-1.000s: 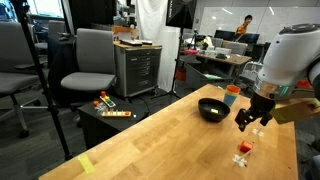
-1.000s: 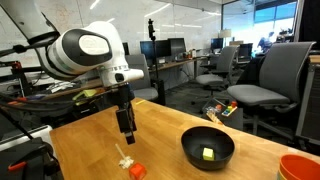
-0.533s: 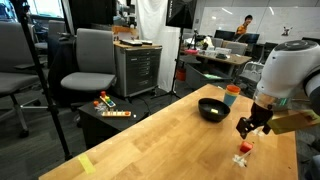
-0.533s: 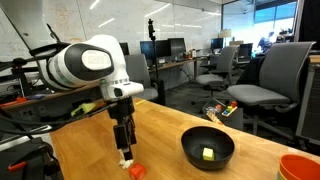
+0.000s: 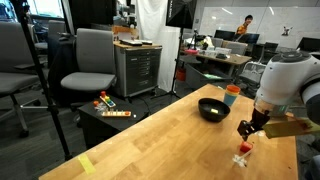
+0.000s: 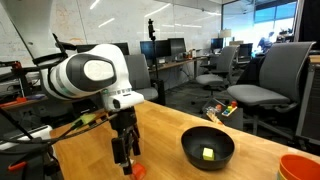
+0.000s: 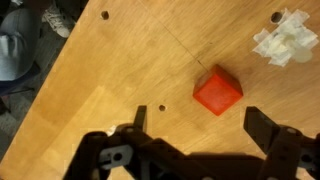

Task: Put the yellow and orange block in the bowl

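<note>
My gripper turns next while it lowers over the orange-red block [image 5: 245,148] [image 7: 217,91], until its fingers are on either side of the block.
The orange-red block [image 7: 217,91] lies on the wooden table, just ahead of my open, empty gripper [image 7: 197,122] in the wrist view. In both exterior views the gripper [image 5: 247,128] [image 6: 124,160] hangs low over the block [image 5: 245,148] [image 6: 136,170]. The yellow-green block [image 6: 208,153] sits inside the black bowl [image 6: 208,138], which stands apart from the gripper near the table's edge [image 5: 212,108].
Tiny white pieces [image 7: 282,36] lie on the table beside the orange-red block. An orange-and-teal cup [image 5: 232,95] stands behind the bowl. Office chairs [image 6: 274,80], a cabinet [image 5: 135,66] and a low table with toys [image 5: 107,108] surround the table.
My gripper has come down over the orange-red block. The blocks and bowl have not moved.
</note>
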Controlling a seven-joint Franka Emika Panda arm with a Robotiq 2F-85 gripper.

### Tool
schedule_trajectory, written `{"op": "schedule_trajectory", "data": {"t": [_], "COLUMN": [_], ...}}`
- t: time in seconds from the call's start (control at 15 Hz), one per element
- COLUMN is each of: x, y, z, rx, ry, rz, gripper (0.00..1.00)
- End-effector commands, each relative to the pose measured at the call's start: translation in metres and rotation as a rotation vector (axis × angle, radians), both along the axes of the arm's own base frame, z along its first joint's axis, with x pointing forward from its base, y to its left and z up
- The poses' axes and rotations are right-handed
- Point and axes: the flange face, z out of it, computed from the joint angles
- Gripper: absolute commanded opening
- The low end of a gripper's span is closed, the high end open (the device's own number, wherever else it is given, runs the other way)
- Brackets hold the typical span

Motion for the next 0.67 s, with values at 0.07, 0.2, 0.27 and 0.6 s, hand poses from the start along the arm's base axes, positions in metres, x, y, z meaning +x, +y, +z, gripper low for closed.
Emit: {"op": "schedule_trajectory", "data": {"t": [0.07,0.2,0.27,0.6], "x": [0.004,0.005,0.006,0.011], "y": [0.001,0.004,0.006,0.013], "z": [-0.010,-0.013,-0.015,-0.024], "rx": [-0.044,-0.048,-0.048,-0.061], "ry": [-0.053,-0.062,-0.065,-0.070], "rz": [-0.090,-0.117,-0.129,-0.163], "gripper": [1.00,1.00,1.00,1.00]}}
